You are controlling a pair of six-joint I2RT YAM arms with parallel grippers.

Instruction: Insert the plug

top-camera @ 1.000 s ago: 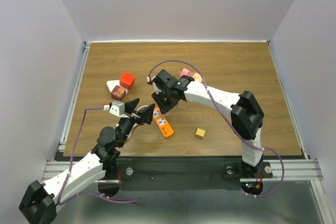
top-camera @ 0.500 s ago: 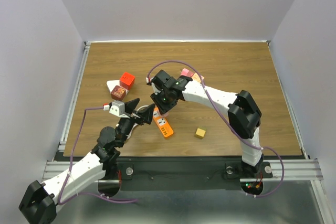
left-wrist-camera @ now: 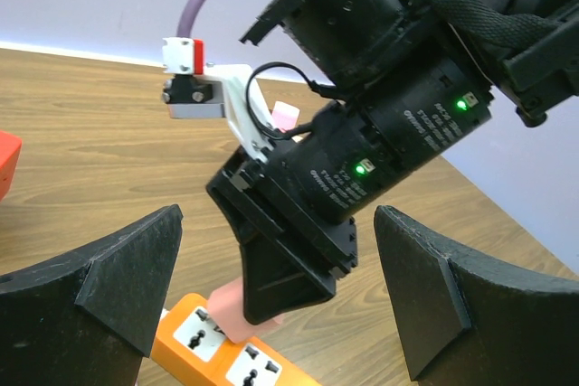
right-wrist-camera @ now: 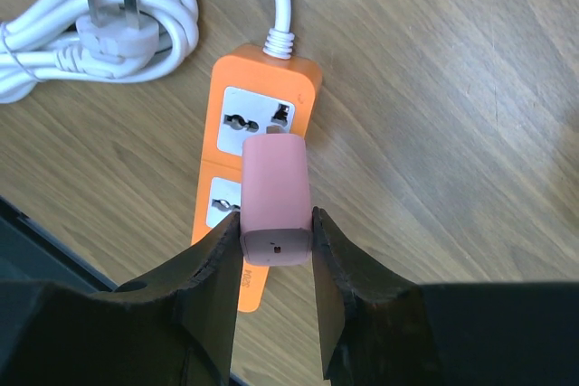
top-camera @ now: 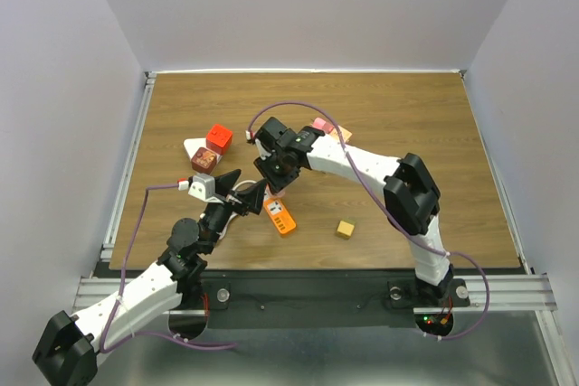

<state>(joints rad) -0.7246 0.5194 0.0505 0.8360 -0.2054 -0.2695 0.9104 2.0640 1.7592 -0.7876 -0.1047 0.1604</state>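
Observation:
My right gripper shifts outward and to the left in the top view next, since the plug's prong shows at the edge of the power strip's cord-end socket.
My right gripper [top-camera: 275, 189] is shut on a pink plug [right-wrist-camera: 276, 196], gripping it by its sides. It holds the plug over the orange power strip [right-wrist-camera: 262, 97], between the strip's two white sockets; the plug touches the strip. The strip [top-camera: 282, 217] lies on the wooden table with its white cord [right-wrist-camera: 109, 33] coiled beside it. My left gripper [top-camera: 242, 189] is open and empty, its jaws spread wide just left of the strip. In the left wrist view the pink plug [left-wrist-camera: 231, 309] sits right above the strip [left-wrist-camera: 217, 354].
A red cube [top-camera: 218, 138], a dark patterned cube [top-camera: 204, 161] and a white piece [top-camera: 192, 145] lie at the left. A tan cube [top-camera: 345, 229] lies right of the strip. Pink items [top-camera: 321, 126] sit behind the right arm.
My right gripper has shifted a little to the left with the plug, dragging the strip along. The left arm has not moved.

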